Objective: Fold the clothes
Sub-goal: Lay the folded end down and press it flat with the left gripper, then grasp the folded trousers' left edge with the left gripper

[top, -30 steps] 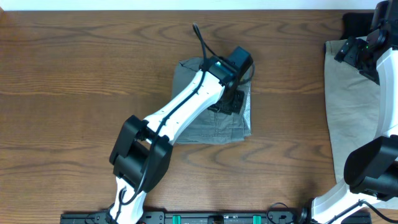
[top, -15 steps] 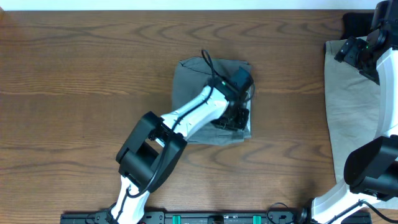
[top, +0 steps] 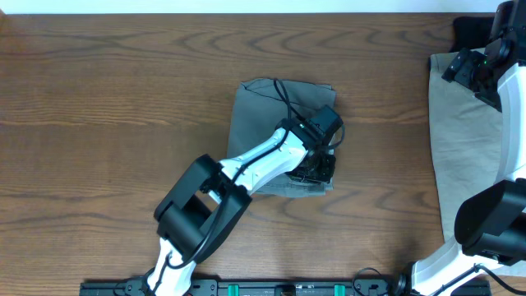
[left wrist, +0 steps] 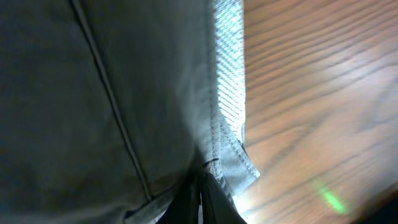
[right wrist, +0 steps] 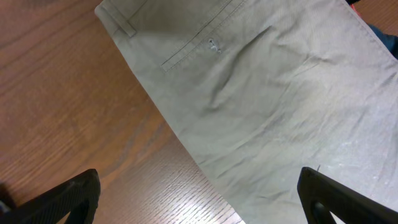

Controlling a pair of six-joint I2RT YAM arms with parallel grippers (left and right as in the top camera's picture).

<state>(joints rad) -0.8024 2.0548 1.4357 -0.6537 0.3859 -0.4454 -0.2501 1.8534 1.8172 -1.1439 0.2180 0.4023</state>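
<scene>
My left gripper, shut with no hem in it, next moves away from my base, over the folded grey trousers (top: 261,115) toward their far edge, and then will open.
The folded grey trousers (top: 261,115) lie in the middle of the table. My left gripper (top: 316,168) is at their near right corner, shut and pressing on the cloth's edge with no hem in it. In the left wrist view the grey trousers (left wrist: 93,93) fill much of the frame and the shut fingers (left wrist: 202,199) are at the hem without pinching it. The beige shorts (top: 460,131) lie flat at the right edge. My right gripper (top: 464,66) hovers open above their far left corner. The right wrist view shows the beige shorts (right wrist: 261,93) with a buttoned pocket, and the gripper's fingers (right wrist: 199,193) wide apart.
The wooden table (top: 115,99) stretches out bare to the left of the grey trousers. A black object (top: 472,31) sits at the far right corner beside the beige shorts. A black rail (top: 288,288) runs along the near edge.
My left gripper has moved toward the near edge along the right side of the grey trousers, nudging the cloth only slightly. The right arm has not moved.
</scene>
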